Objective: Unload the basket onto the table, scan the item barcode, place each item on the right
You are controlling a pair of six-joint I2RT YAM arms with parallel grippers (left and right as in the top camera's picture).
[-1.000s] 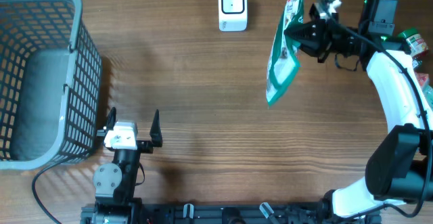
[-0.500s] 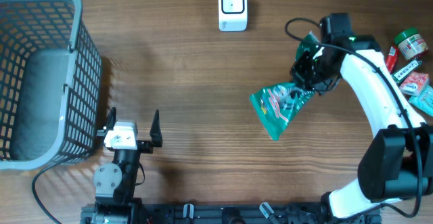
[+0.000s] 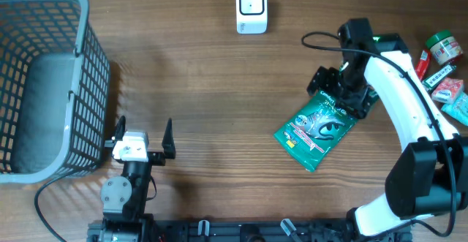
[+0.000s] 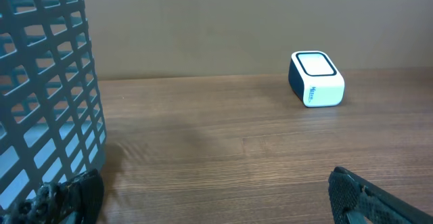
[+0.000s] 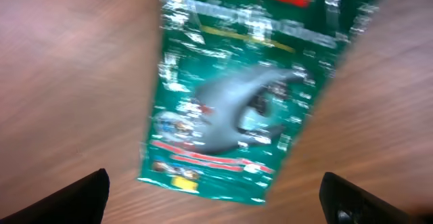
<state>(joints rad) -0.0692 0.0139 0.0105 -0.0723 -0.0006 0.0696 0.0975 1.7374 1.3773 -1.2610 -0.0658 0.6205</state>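
Note:
I need to bring my right gripper down next and pinch the pouch at the white lettering (image 3: 336, 104) (image 5: 260, 26) beside the printed grey glove. Its open fingers are still above the foil, which lies flat on the table.
The item is a green foil pouch (image 3: 316, 130) with a grey glove picture, lying flat on the table at the right. In the right wrist view the pouch (image 5: 237, 95) is blurred and fills the middle. My right gripper (image 3: 339, 93) hovers over the pouch's upper end, open, its black fingers spread wide on either side of the pouch (image 5: 216, 200) with nothing between them. The white barcode scanner (image 3: 251, 8) stands at the back centre, and the left wrist view also shows this scanner (image 4: 316, 79). My left gripper (image 3: 143, 131) rests open near the front left (image 4: 216, 204).
A grey plastic basket (image 3: 80, 23) stands at the left, close to my left gripper, its wall (image 4: 47, 95) filling the left of the left wrist view. A green-lidded jar (image 3: 444, 46) and several packets (image 3: 450, 88) lie at the right edge.
The right arm swung the pouch down from near the scanner toward the table's middle right, then opened and let go; the pouch now lies flat. The left arm has not moved.

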